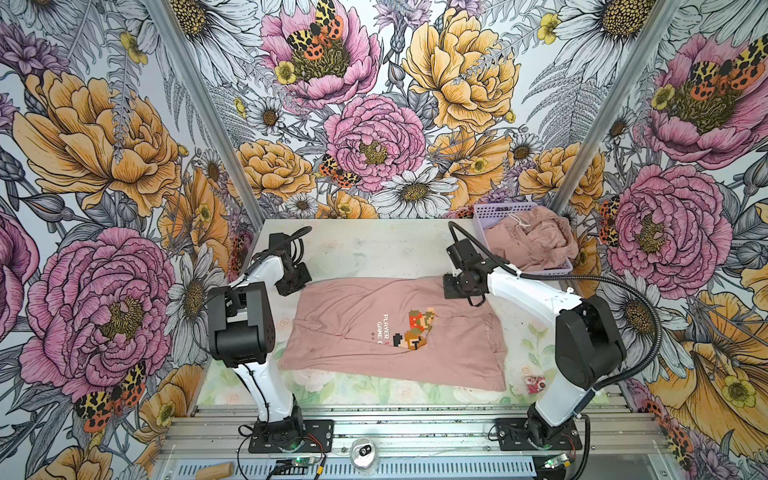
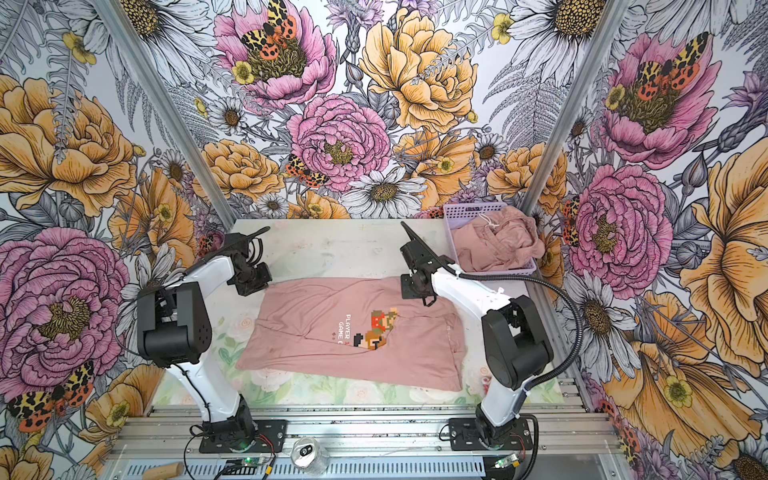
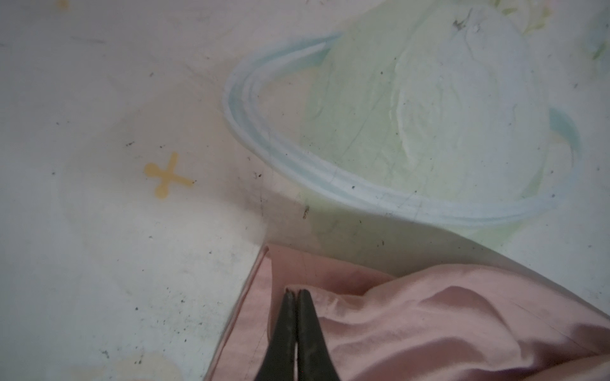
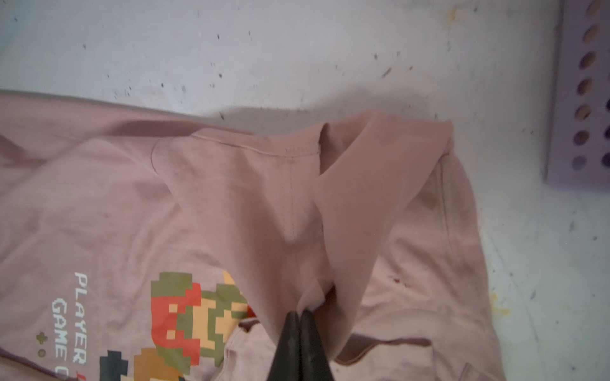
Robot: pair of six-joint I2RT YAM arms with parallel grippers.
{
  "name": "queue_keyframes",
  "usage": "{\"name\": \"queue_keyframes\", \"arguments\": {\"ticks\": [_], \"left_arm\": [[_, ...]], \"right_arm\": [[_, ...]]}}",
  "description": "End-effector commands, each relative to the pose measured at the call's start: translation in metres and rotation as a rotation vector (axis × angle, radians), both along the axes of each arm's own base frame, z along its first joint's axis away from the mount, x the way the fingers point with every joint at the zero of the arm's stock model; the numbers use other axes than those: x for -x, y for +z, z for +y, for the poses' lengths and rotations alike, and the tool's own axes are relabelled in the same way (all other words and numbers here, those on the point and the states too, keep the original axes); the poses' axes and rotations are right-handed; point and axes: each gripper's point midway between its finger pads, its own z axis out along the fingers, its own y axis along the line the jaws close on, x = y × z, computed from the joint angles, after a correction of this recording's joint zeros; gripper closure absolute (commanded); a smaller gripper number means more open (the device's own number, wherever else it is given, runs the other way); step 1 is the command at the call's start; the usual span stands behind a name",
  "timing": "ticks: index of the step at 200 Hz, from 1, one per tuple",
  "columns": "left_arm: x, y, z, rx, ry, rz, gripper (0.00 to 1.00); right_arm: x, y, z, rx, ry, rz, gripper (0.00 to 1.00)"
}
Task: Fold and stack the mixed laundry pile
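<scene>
The shirt's sleeve still hangs lifted in my right gripper's shut fingers. The cloth goes down toward the shirt front (image 1: 451, 308) beside the pixel-art character next and is released.
A dusty-pink T-shirt (image 1: 374, 332) (image 2: 332, 332) with a pixel-art game character and white text lies spread across the table in both top views. My left gripper (image 1: 301, 286) (image 2: 259, 284) sits at its far left corner. In the left wrist view its jaws (image 3: 296, 292) are shut on a raised fold of the pink cloth (image 3: 429, 330). My right gripper (image 1: 457, 289) (image 2: 413, 289) is at the far right edge. Its jaws (image 4: 299, 313) are shut on a lifted sleeve fold of the shirt (image 4: 165, 198). A plain pink drawstring garment (image 1: 528, 241) (image 2: 498, 243) lies crumpled in the basket.
The lilac perforated basket (image 1: 498, 212) (image 2: 469, 210) (image 4: 581, 99) stands at the back right corner. A small red-and-white object (image 1: 535, 384) lies near the front right. On the rail in front are a metal can (image 1: 364, 455) and a wooden cylinder (image 1: 214, 471).
</scene>
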Motion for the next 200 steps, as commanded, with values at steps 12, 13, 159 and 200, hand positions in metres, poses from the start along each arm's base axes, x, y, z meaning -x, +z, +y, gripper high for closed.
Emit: {"name": "queue_keyframes", "arguments": {"ticks": [12,13,159,200], "left_arm": [[-0.002,0.022,0.009,0.003,0.034,-0.075,1.0],[-0.002,0.022,0.009,0.002,0.034,-0.076,1.0],[0.001,0.007,0.0,0.029,0.021,-0.052,1.0],[-0.002,0.003,-0.005,0.036,0.011,-0.048,1.0]], "right_arm": [[0.031,0.004,-0.002,-0.024,-0.073,-0.007,1.0],[0.033,0.003,-0.002,-0.026,-0.072,-0.005,1.0],[-0.026,0.009,0.005,-0.122,-0.092,-0.01,0.6],[-0.043,-0.019,0.016,-0.103,-0.056,0.037,0.59]]}}
